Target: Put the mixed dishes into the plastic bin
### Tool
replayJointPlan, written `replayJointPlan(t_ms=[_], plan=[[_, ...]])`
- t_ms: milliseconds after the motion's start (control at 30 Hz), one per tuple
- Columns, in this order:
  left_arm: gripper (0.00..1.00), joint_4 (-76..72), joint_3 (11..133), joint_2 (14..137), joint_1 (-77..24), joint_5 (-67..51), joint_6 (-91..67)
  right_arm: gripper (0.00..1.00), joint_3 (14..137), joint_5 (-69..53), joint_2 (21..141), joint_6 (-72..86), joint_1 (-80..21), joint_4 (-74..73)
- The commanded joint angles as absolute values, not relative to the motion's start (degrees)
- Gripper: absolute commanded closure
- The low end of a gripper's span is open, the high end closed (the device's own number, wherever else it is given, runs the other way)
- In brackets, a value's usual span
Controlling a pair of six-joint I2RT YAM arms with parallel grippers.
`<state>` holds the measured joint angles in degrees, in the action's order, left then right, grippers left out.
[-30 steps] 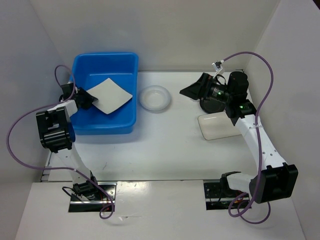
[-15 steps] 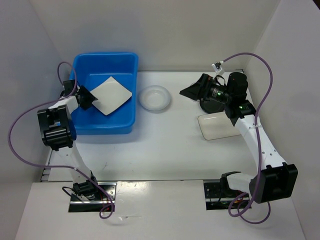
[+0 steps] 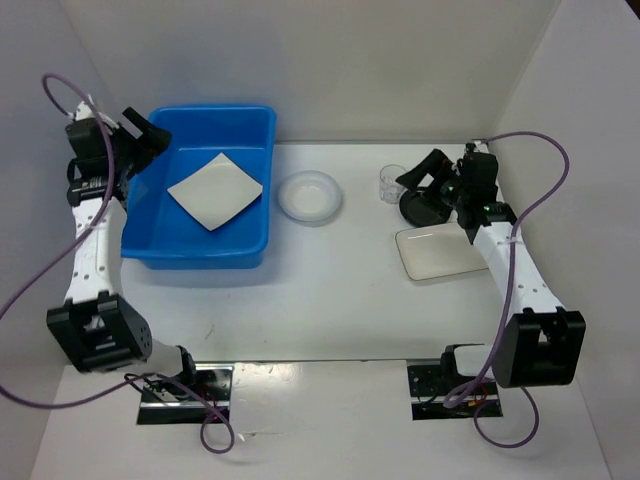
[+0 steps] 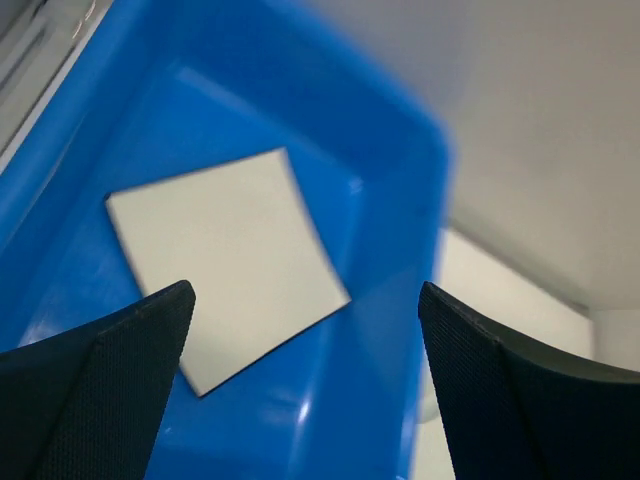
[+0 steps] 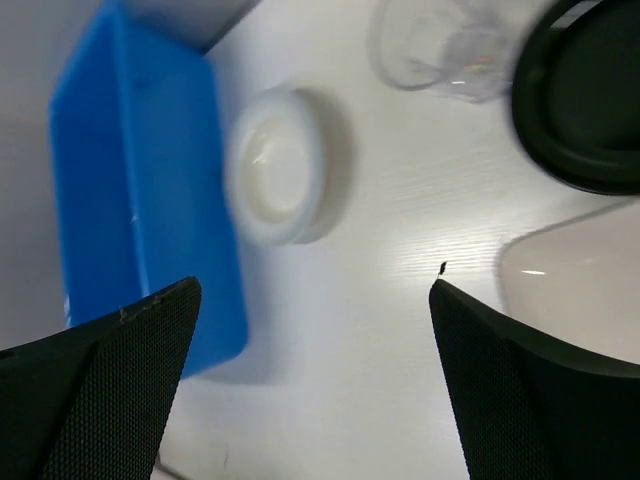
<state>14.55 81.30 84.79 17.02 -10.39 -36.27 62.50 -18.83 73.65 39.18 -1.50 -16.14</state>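
Note:
My right gripper is about to move back and down to the white rectangular tray, then close on its near long edge [image 3: 446, 275], next to empty table.
The large squarish white plate [image 3: 215, 190] [image 4: 225, 260] lies flat in the blue plastic bin [image 3: 160, 245] [image 4: 400, 200]. My left gripper [image 3: 146, 133] [image 4: 305, 290] hangs open and empty over the bin's far left corner, above the plate. On the table stand the round white dish [image 3: 310, 195] [image 5: 275, 165], the clear cup [image 3: 392, 183] [image 5: 440, 45], the black bowl [image 3: 422, 208] [image 5: 590, 100] and the white rectangular tray [image 3: 440, 252] [image 5: 585, 270]. My right gripper [image 3: 420, 172] [image 5: 315, 285] is open and empty, hovering over the black bowl's far edge beside the cup.
White walls close in the table at the back and on both sides. The bin stands at the back left of the table. Purple cables loop from both arms.
My left gripper opened, let go of the plate and drew up and back to the left; the plate now rests in the bin. My right gripper pulled back to the right, uncovering the cup.

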Motion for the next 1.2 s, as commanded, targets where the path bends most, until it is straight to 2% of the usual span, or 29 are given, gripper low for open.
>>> replayJointPlan(t_ms=[0, 167, 467, 633, 833, 967, 1067, 1167], plan=[[0.00, 15.39, 80.43, 80.87, 15.74, -19.74, -35.68, 0.00, 60.30, -6.61, 74.97, 43.23, 2.26, -20.92], [0.00, 12.30, 70.42, 77.79, 10.03, -25.84, -38.85, 0.01, 54.42, 1.31, 76.20, 47.20, 8.60, -27.84], [0.00, 12.83, 65.83, 74.01, 6.94, -25.66, -39.98, 0.06, 47.03, 7.38, 73.48, 53.69, 14.94, -36.82], [0.00, 14.58, 66.70, 73.48, 6.94, -26.81, -39.47, 0.19, 44.66, 9.14, 74.62, 56.60, 14.94, -39.11], [0.00, 18.98, 70.05, 72.95, 6.94, -24.52, -36.21, 0.36, 41.22, 6.42, 77.60, 59.50, 16.26, -33.84], [0.00, 18.98, 70.58, 72.95, 6.94, -24.52, -35.69, 0.40, 40.70, 5.89, 79.28, 60.82, 16.26, -29.54], [0.00, 20.12, 70.58, 72.95, 6.94, -24.00, -35.16, 0.51, 40.08, 5.89, 79.80, 60.82, 16.26, -26.73], [0.00, 20.65, 71.71, 72.95, 6.94, -23.99, -33.93, 0.52, 38.06, 5.36, 79.80, 62.22, 16.26, -23.21]])
